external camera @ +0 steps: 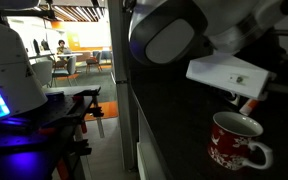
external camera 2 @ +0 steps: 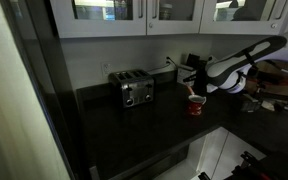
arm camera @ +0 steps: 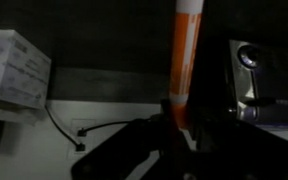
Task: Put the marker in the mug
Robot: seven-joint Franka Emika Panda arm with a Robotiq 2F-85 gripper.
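The gripper tilts next so the marker's loose end points down into the red mug's opening [external camera: 238, 124], then lowers the marker, which still hangs above the mug's rim.
The red mug [external camera: 236, 141] with a white pattern and white inside stands on the dark counter; it also shows small in an exterior view [external camera 2: 195, 105]. My gripper [external camera: 246, 101] hangs just above the mug's rim, shut on the orange-red marker [external camera: 247, 104], whose tip pokes out below the fingers over the mug's opening. In the wrist view the marker [arm camera: 185, 60] runs upright from the jaws [arm camera: 177, 125], orange with a paler band and end. The mug itself is not visible in the wrist view.
A dark boxy toaster [external camera 2: 136, 90] stands on the counter away from the mug; it shows at the right in the wrist view [arm camera: 269, 80]. A white box [arm camera: 14, 70] sits at the left. Cabinets [external camera 2: 144, 12] hang above. My blue-lit base [external camera: 4, 100] stands nearby.
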